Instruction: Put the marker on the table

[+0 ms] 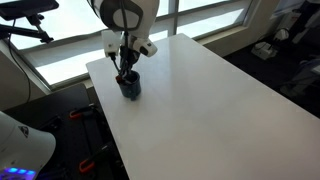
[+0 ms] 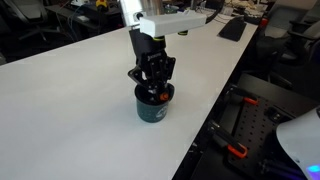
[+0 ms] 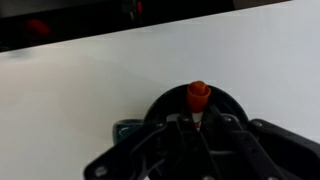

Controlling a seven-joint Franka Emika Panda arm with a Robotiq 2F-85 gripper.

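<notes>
My gripper rises past the cup's rim next, as the marker stands inside the cup, then carries it over the bare tabletop point(image 1: 162, 102) beside the cup, lowers and releases.
A small dark round cup point(image 1: 130, 88) stands on the white table point(image 1: 200, 100) near its far corner, and shows in both exterior views point(image 2: 155, 108). The marker point(image 3: 198, 95) stands upright in the cup point(image 3: 160, 108), its orange-red end up. My gripper point(image 2: 153, 90) reaches down into the cup at a slant. In the wrist view its fingers point(image 3: 198, 122) sit tight against both sides of the marker just below the orange-red end. The marker's lower part is hidden inside the cup. The table point(image 2: 70, 100) is bare around the cup.
The cup stands close to the table's edge point(image 2: 200, 120). Beyond that edge lies a black perforated board with a red-handled clamp point(image 2: 235, 150) and cables. A keyboard point(image 2: 232, 28) lies on a further desk. Windows run behind the table point(image 1: 70, 45).
</notes>
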